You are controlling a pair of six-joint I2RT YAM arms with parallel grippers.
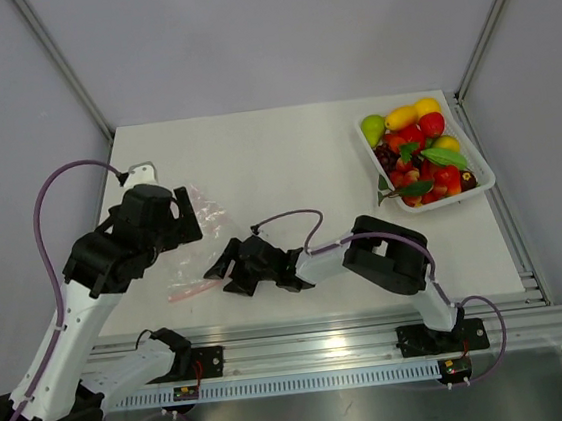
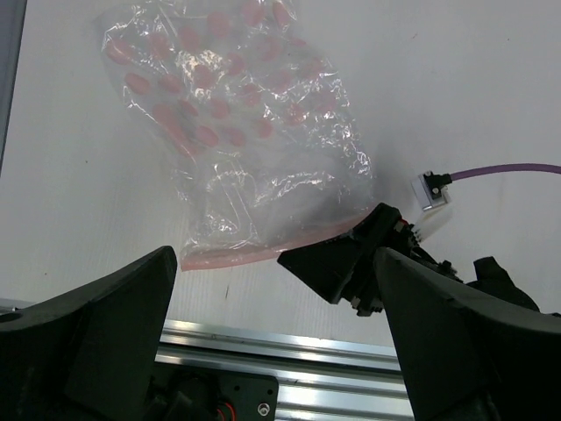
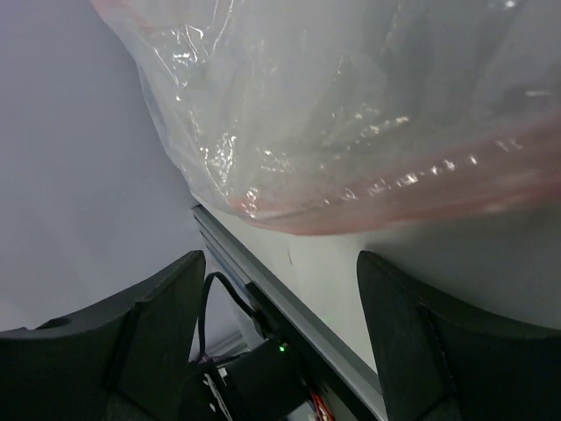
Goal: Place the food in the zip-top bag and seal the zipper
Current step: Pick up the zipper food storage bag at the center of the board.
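Next, the right gripper eases its open fingers outward and closes on the edge of the pink-red zipper just outward of it, since the bag's opening lies flat.
The zip-top bag (image 1: 195, 268) lies crumpled on the table at the near left, clear with pink dots; its pink-red zipper (image 1: 193, 292) faces the near edge. It fills the left wrist view (image 2: 237, 132), with the zipper (image 2: 263, 251) low, and the right wrist view (image 3: 351, 96), with the zipper (image 3: 394, 198). My left gripper (image 1: 184, 221) hovers above the bag, open and empty (image 2: 272, 307). My right gripper (image 1: 225, 275) is open (image 3: 280, 298), low at the bag's mouth on its right side, holding nothing. The food (image 1: 418, 151) is heaped in the tray at the far right.
The white tray (image 1: 486, 177) stands near the table's right edge. A metal rail (image 1: 324, 332) runs along the near edge. A purple cable (image 1: 292, 219) arcs over the right arm. One right finger (image 2: 337, 260) shows in the left wrist view beside the zipper.
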